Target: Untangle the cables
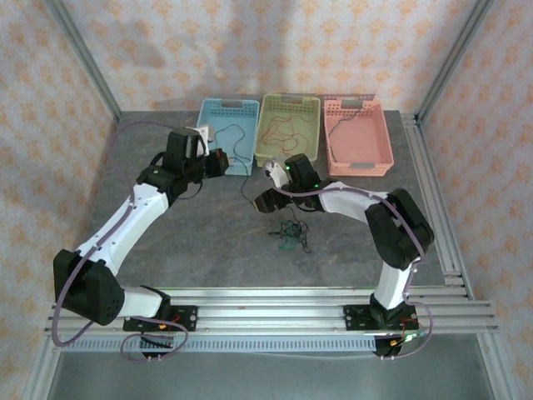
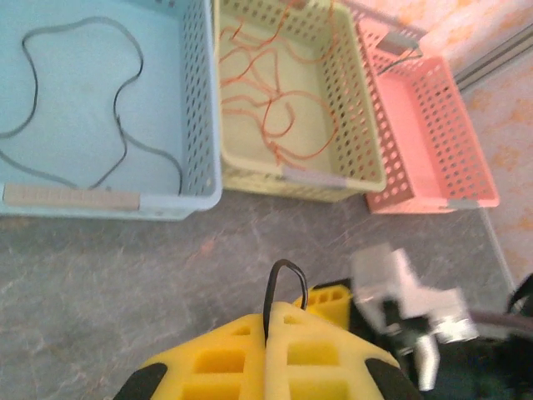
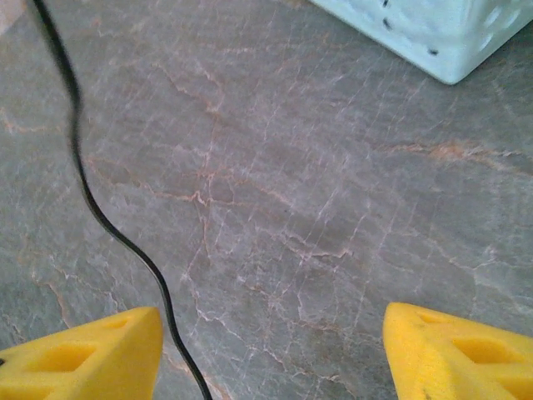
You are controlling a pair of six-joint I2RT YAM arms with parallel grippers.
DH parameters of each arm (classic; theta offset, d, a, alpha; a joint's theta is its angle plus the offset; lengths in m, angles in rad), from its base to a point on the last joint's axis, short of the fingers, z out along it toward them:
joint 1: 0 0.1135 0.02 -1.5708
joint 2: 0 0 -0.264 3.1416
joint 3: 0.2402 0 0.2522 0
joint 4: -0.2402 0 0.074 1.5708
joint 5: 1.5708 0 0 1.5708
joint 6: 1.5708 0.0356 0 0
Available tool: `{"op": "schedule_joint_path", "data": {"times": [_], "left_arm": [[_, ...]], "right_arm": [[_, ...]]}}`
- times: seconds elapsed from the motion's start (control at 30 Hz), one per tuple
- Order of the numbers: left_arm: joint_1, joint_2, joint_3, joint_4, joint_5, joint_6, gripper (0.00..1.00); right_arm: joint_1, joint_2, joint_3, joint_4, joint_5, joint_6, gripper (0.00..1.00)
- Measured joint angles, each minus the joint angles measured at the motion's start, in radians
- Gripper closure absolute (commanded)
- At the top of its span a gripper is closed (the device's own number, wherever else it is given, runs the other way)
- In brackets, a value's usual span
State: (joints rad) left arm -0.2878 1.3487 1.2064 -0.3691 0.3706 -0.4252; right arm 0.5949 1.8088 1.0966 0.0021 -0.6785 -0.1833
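Note:
My left gripper should next pull the black cable up, away from the knot, because the cable still runs from my left gripper down to the tangle on the table.
A small knot of black and green cables [image 1: 290, 235] lies on the grey table in front of my right arm. My left gripper [image 2: 275, 312] is shut on a black cable [image 2: 286, 275] that loops up out of its yellow fingers [image 2: 321, 350]; it hangs just in front of the blue basket [image 1: 228, 133]. My right gripper [image 3: 273, 321] is open above bare table, and the black cable [image 3: 83, 196] runs down past its left finger [image 3: 92, 358] without being pinched. In the top view the right gripper [image 1: 268, 185] sits close to the right of the left gripper [image 1: 221, 161].
Three baskets stand in a row at the back. The blue basket [image 2: 196, 100] holds a black cable [image 2: 125, 125], the green basket [image 2: 354, 125] holds orange cables [image 2: 266, 92], and the pink basket [image 2: 433, 133] is to their right. Frame rails border the table's right edge [image 1: 433, 192].

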Motion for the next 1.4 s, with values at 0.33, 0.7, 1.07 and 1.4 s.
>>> {"op": "schedule_joint_path", "data": {"times": [0.33, 0.7, 1.07, 1.4], "left_arm": [[0.000, 0.041, 0.197, -0.075, -0.008, 0.027, 1.00], [0.000, 0.066, 0.197, -0.110, -0.045, 0.031, 0.69], [0.001, 0.110, 0.082, -0.158, -0.182, -0.039, 0.14], [-0.148, 0.122, -0.035, -0.121, -0.117, 0.010, 0.25]], "right_arm": [[0.000, 0.001, 0.002, -0.029, 0.000, -0.035, 0.40], [-0.002, -0.032, -0.032, 0.021, 0.084, -0.012, 1.00], [-0.108, -0.065, -0.048, 0.119, 0.095, 0.150, 1.00], [-0.112, -0.033, -0.024, 0.118, 0.071, 0.217, 1.00]]}}
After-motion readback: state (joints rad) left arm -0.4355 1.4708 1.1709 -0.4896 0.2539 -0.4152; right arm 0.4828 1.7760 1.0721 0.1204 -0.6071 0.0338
